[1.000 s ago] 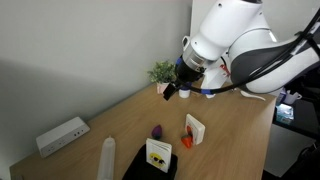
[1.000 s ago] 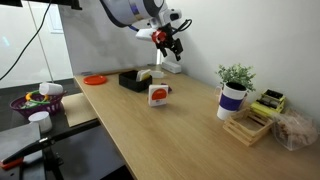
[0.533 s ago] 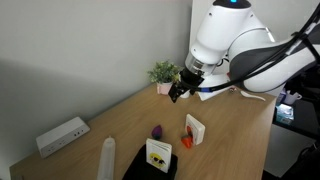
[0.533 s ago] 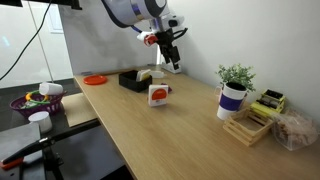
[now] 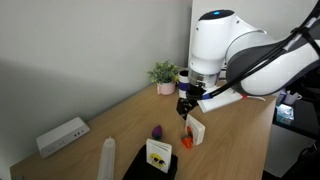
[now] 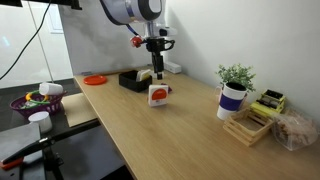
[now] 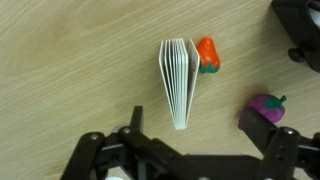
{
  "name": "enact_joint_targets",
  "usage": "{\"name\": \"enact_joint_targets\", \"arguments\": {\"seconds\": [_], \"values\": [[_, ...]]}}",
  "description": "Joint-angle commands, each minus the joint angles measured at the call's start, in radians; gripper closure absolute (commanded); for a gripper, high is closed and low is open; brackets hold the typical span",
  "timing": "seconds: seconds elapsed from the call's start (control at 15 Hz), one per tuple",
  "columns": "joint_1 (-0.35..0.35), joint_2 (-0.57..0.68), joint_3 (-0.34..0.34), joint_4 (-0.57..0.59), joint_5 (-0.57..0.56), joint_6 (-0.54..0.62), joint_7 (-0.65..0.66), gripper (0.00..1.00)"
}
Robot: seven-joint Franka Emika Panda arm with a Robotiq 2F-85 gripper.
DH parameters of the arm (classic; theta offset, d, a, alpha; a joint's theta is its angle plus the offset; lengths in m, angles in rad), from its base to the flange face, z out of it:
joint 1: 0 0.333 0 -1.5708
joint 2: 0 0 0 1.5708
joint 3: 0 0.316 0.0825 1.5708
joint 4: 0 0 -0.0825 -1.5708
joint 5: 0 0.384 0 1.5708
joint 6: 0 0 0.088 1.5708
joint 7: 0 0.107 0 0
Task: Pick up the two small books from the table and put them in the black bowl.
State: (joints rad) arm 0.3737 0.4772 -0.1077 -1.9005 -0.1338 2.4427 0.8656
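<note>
My open gripper comes down over its top edge next, one finger on each side, and closes. The white book stands upright, its fanned pages facing up.
A small white book with a red-and-black picture stands upright on the wooden table, also in an exterior view. In the wrist view I see its fanned pages from above. My gripper hangs open and empty just above this book. Its fingers are spread wide at the frame's lower edge. The book with yellow-and-black marks stands in the black bowl, which shows in both exterior views and in the wrist view.
An orange toy lies against the book and a purple toy beside it. A tall white cylinder and a power strip stand near the wall. A potted plant in a cup, an orange plate.
My gripper has moved away from the plant and down over the red-and-black book, turning to point straight down. The books have not moved.
</note>
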Motion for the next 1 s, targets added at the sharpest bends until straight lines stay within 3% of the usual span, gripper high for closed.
{"name": "enact_joint_targets", "arguments": {"seconds": [0.0, 0.4, 0.93], "values": [[-0.073, 0.025, 0.064, 0.037, 0.068, -0.073, -0.025, 0.00], [-0.168, 0.078, 0.120, 0.068, 0.187, -0.087, -0.145, 0.00], [-0.326, 0.217, 0.247, 0.202, 0.394, -0.145, -0.684, 0.00]]}}
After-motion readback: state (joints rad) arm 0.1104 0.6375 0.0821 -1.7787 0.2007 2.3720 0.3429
